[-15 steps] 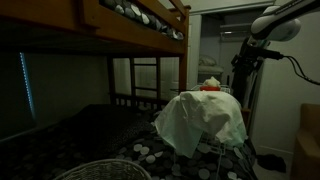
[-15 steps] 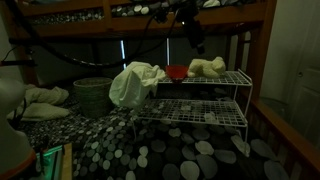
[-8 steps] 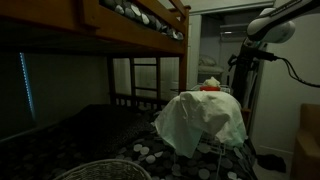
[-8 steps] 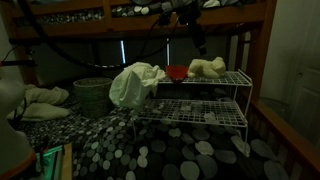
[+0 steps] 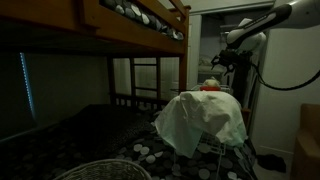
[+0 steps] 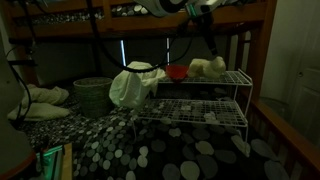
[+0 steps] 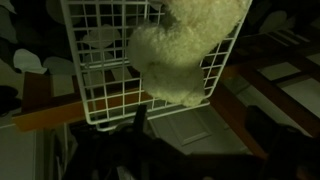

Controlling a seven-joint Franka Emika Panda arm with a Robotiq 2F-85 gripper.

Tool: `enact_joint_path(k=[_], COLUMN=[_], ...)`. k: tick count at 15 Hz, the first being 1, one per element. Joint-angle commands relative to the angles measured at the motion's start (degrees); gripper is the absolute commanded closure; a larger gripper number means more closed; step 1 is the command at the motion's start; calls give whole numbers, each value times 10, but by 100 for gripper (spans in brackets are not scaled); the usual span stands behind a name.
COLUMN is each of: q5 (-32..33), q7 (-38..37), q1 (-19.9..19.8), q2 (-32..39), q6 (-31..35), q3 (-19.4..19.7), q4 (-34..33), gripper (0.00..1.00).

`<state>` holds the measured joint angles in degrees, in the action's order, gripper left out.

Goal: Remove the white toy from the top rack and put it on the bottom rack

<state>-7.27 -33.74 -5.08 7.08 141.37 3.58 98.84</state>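
Note:
The toy lies on the top rack's wire grid below my gripper. My gripper next needs to lower its open fingers onto the toy's end nearest them.
The white toy (image 6: pixel 207 68) is a small pale lump lying on the top rack (image 6: pixel 232 79) of the thin-rod stand, next to a small red object (image 6: pixel 177 72). In the wrist view the toy (image 7: pixel 185 45) fills the upper middle, resting on the white wire grid (image 7: pixel 95 70). My gripper (image 6: pixel 212 48) hangs just above the toy, not touching it. It also shows in an exterior view (image 5: pixel 222 60). In the wrist view its two dark fingers (image 7: pixel 200 130) stand apart with nothing between them. The bottom rack (image 6: pixel 200 112) lies below.
A big white cloth (image 6: pixel 133 83) drapes over one end of the stand and shows in both exterior views (image 5: pixel 200 120). A wooden bunk-bed frame (image 5: pixel 130 15) is overhead and behind. A round woven basket (image 6: pixel 90 92) stands on the spotted bedding (image 6: pixel 170 150).
The arm has swung over. The gripper now hangs directly above the white toy, where earlier it was off to the side.

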Motion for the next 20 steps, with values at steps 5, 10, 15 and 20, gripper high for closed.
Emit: enact_joint_path(k=[5, 10, 15, 20], q5=[-41, -55, -42, -34], q7=[-38, -40, -41, -45], q1=[8, 1, 3, -1], q2=[125, 165, 181, 158], q6=[-157, -208, -286, -325], q3=[9, 6, 11, 25], q4=[-157, -213, -252, -241], gripper=[0, 42, 81, 97])
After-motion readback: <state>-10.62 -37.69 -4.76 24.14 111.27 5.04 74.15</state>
